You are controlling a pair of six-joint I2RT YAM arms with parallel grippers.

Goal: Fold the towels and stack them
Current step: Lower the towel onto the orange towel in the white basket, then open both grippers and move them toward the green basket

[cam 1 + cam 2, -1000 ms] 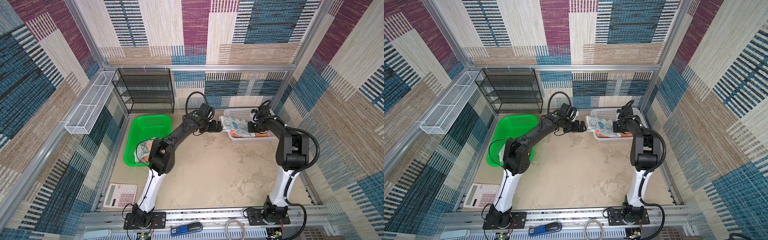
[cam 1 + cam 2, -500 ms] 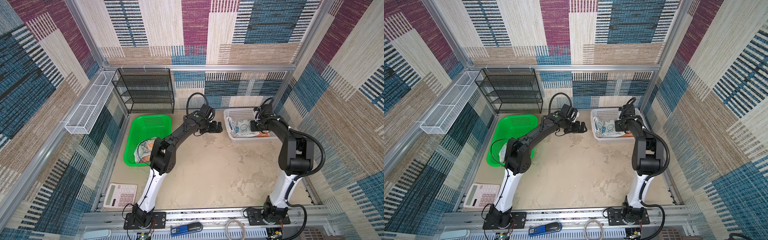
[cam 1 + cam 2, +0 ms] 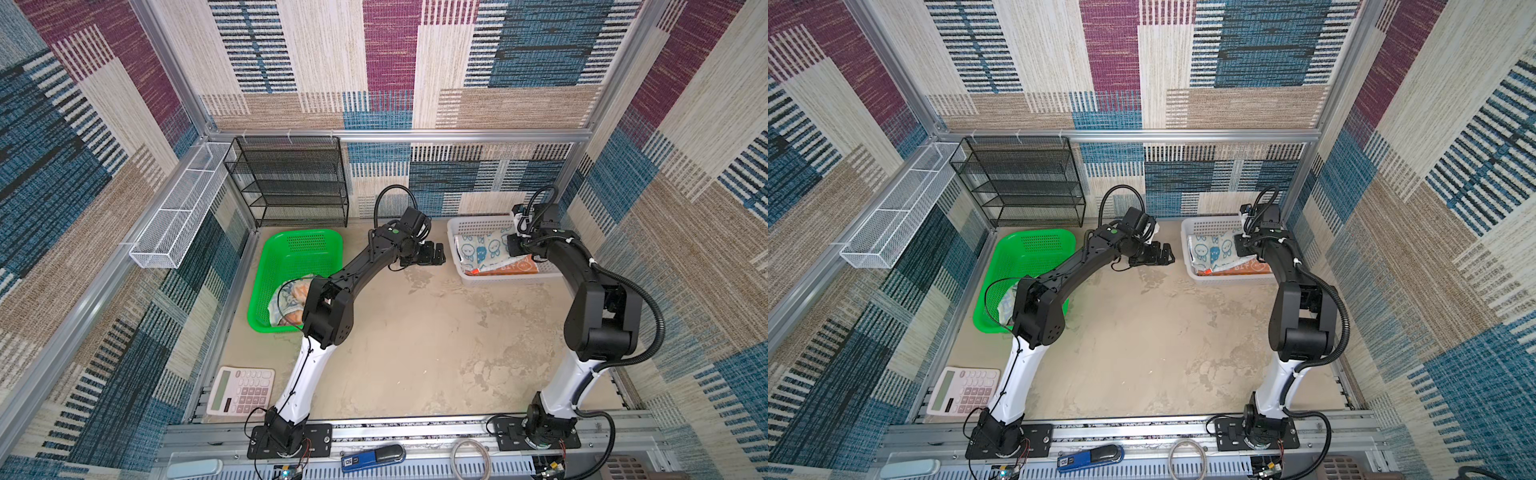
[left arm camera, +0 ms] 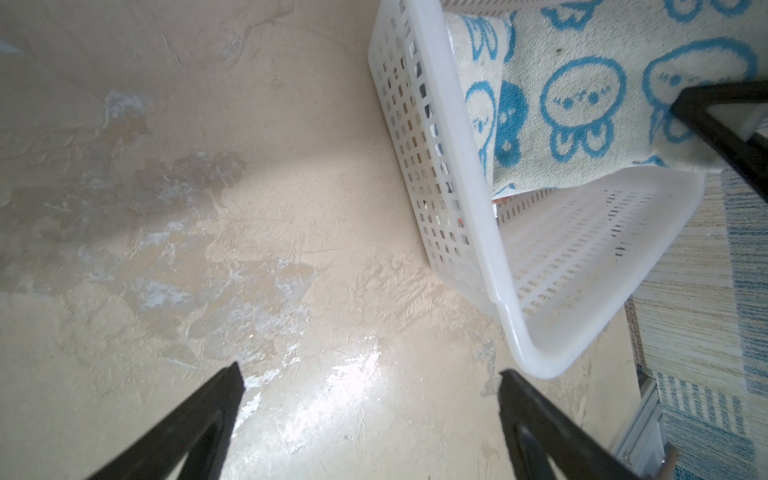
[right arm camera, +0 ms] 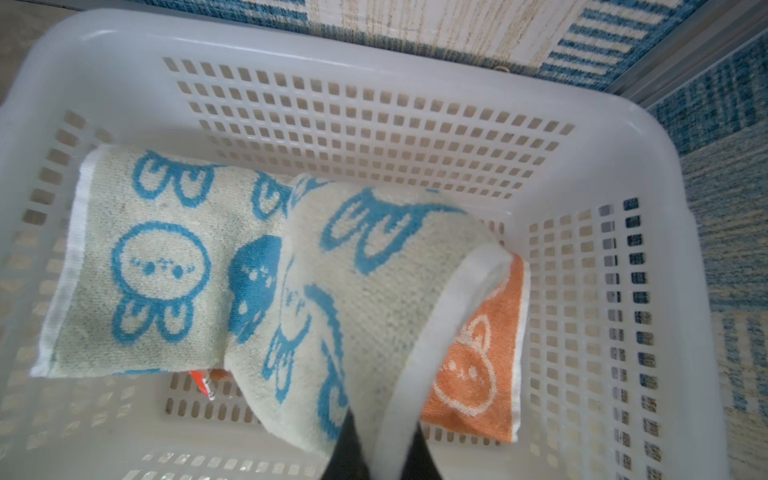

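The orange towel's end (image 3: 525, 266) (image 5: 489, 360) is bare and still shows past the rumpled blue towel. I will next pull the white hem down over it with my right gripper and let the hem go.
The blue towel (image 5: 166, 270) shows its pale side with blue rabbit outlines and lies in the white basket (image 5: 374, 50) at the back right. My right gripper (image 5: 384, 424) is shut on its white hem and lifts that edge. Under it lies the folded orange towel (image 5: 478, 357). Both top views show the blue towel (image 3: 478, 249) (image 3: 1212, 251) with the right gripper (image 3: 513, 247) over its right end. My left gripper (image 4: 370, 374) stands open and empty over bare table beside the basket's left wall (image 4: 457, 166). A crumpled whitish towel (image 3: 291, 299) sits in the green basket (image 3: 299, 245).
A black wire shelf (image 3: 291, 183) stands against the back wall, and a white wire tray (image 3: 178, 216) hangs on the left frame. A calculator (image 3: 241, 390) lies at the front left. The white basket (image 3: 511, 277) sits close to the right wall.
The right gripper has moved up with the blue towel, drawing the end that hung over the basket's left rim inside. The left gripper has hardly moved.
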